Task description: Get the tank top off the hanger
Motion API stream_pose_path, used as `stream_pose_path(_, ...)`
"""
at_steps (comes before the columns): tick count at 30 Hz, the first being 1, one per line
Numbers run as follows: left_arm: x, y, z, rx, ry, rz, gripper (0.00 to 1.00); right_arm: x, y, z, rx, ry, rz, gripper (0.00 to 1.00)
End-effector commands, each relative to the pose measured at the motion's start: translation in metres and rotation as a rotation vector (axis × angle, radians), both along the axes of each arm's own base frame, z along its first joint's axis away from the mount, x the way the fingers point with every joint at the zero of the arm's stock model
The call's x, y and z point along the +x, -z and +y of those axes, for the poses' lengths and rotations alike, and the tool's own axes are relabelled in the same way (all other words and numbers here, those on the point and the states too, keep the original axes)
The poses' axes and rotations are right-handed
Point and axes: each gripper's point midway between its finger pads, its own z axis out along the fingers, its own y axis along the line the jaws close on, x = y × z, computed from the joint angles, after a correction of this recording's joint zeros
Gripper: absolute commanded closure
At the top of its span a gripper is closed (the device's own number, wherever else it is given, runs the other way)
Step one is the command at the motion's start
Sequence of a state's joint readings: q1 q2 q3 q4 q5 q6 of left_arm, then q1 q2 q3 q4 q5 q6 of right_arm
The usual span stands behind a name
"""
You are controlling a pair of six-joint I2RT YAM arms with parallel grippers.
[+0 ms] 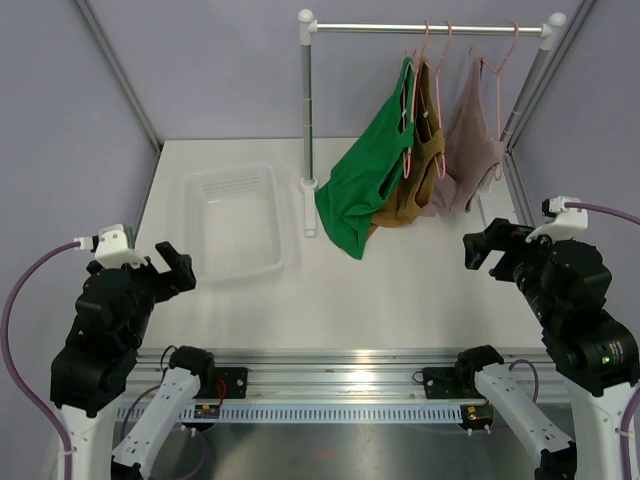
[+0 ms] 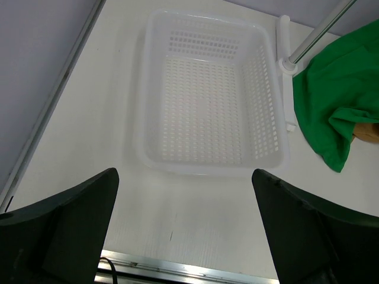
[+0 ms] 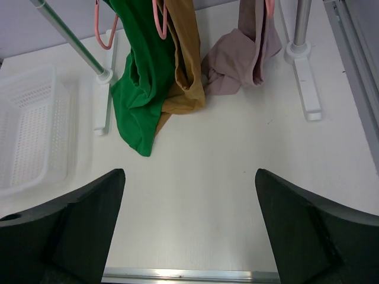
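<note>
My right gripper will reach outward and to its left in the top view onto the green top's hanger wire (image 1: 412, 98), as the wire hangs that way.
Three tank tops hang on pink hangers (image 1: 437, 45) from a metal rail (image 1: 430, 28) at the back: a green one (image 1: 365, 180), a brown one (image 1: 420, 165) and a mauve one (image 1: 472, 140). The green top's hem reaches the table. They also show in the right wrist view: the green top (image 3: 139, 89), the brown top (image 3: 185, 65), the mauve top (image 3: 243, 50). My left gripper (image 1: 170, 265) is open and empty, well above the table at the near left. My right gripper (image 1: 490, 245) is open and empty at the near right, well short of the clothes.
A white perforated plastic basket (image 1: 232, 220) stands on the table left of the rack; the left wrist view shows its rim (image 2: 207, 168) just ahead of the fingers. The rack's left post (image 1: 307, 110) and feet (image 3: 308, 83) stand on the table. Purple walls enclose the space.
</note>
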State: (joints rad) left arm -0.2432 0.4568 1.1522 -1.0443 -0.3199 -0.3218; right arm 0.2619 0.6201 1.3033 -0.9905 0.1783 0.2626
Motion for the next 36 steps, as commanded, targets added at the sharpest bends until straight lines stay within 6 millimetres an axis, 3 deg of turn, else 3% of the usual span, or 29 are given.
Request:
stream_pose_path(1,0.005,-0.009,0.001,-0.004,-0.007,-0.049,0.01,0.006,-0.024,0.008,0.046,-0.025,-0.085,0.00)
stream_pose_path(4,0.007,-0.009,-0.001,-0.008,-0.002,-0.047,0.01,0.012,-0.040,0.030,0.092,-0.133,-0.137,0.00)
stream_pose_path(5,0.009,-0.009,-0.002,-0.010,0.000,-0.046,0.01,0.013,-0.043,0.046,0.116,-0.214,-0.137,0.01)
stream_pose_path(7,0.010,-0.010,-0.004,-0.015,0.010,-0.043,0.01,0.020,-0.063,0.061,0.183,-0.270,-0.186,0.01)
stream_pose_path(8,0.010,-0.009,-0.005,-0.015,0.011,-0.040,0.01,0.031,-0.063,0.071,0.199,-0.300,-0.161,0.00)
stream_pose_path(10,0.011,-0.009,-0.006,-0.016,0.017,-0.038,0.01,0.044,-0.082,0.081,0.231,-0.327,-0.180,0.01)
stream_pose_path(11,0.010,-0.009,-0.006,-0.017,0.018,-0.041,0.01,0.064,-0.076,0.089,0.236,-0.335,-0.130,0.01)
stream_pose_path(13,0.010,-0.008,-0.006,-0.017,0.018,-0.041,0.01,0.078,-0.095,0.095,0.256,-0.340,-0.134,0.00)
stream_pose_path(14,0.010,-0.006,-0.006,-0.016,0.018,-0.034,0.01,0.100,-0.086,0.098,0.253,-0.311,-0.081,0.05)
stream_pose_path(15,0.009,-0.005,-0.006,-0.016,0.018,-0.037,0.01,0.105,-0.101,0.098,0.248,-0.308,-0.102,0.08)
stream_pose_path(17,0.009,-0.003,-0.006,-0.016,0.020,-0.035,0.01,0.137,-0.092,0.096,0.221,-0.247,-0.059,0.12)
stream_pose_path(19,0.009,0.000,-0.006,-0.012,0.019,-0.023,0.01,0.152,-0.102,0.095,0.192,-0.232,-0.074,0.21)
stream_pose_path(20,0.008,0.001,-0.005,-0.012,0.017,-0.022,0.01,0.171,-0.087,0.099,0.170,-0.225,-0.020,0.25)
stream_pose_path(21,0.008,0.002,-0.005,-0.010,0.017,-0.020,0.01,0.176,-0.099,0.099,0.155,-0.225,-0.042,0.32)
stream_pose_path(22,0.007,0.003,-0.005,-0.011,0.017,-0.025,0.01,0.184,-0.098,0.098,0.135,-0.202,-0.032,0.34)
stream_pose_path(23,0.006,0.003,-0.005,-0.012,0.017,-0.026,0.01,0.199,-0.084,0.099,0.113,-0.184,0.011,0.34)
stream_pose_path(24,0.005,0.003,-0.005,-0.015,0.020,-0.031,0.01,0.204,-0.093,0.100,0.099,-0.182,-0.010,0.35)
stream_pose_path(26,0.006,0.006,-0.006,-0.016,0.026,-0.026,0.01,0.222,-0.084,0.098,0.064,-0.135,0.007,0.38)
stream_pose_path(28,0.008,0.011,-0.009,-0.022,0.037,-0.012,0.01,0.232,-0.088,0.103,0.052,-0.139,-0.005,0.40)
stream_pose_path(29,0.008,0.013,-0.010,-0.022,0.040,-0.007,0.01,0.245,-0.071,0.107,0.033,-0.136,0.040,0.41)
stream_pose_path(30,0.009,0.014,-0.011,-0.025,0.042,-0.005,0.01,0.249,-0.078,0.108,0.018,-0.131,0.024,0.42)
stream_pose_path(31,0.009,0.016,-0.011,-0.024,0.044,-0.002,0.01,0.263,-0.065,0.107,-0.014,-0.096,0.051,0.44)
stream_pose_path(36,0.008,0.017,-0.013,-0.031,0.056,-0.008,0.01,0.287,-0.063,0.104,-0.089,-0.018,0.032,0.51)
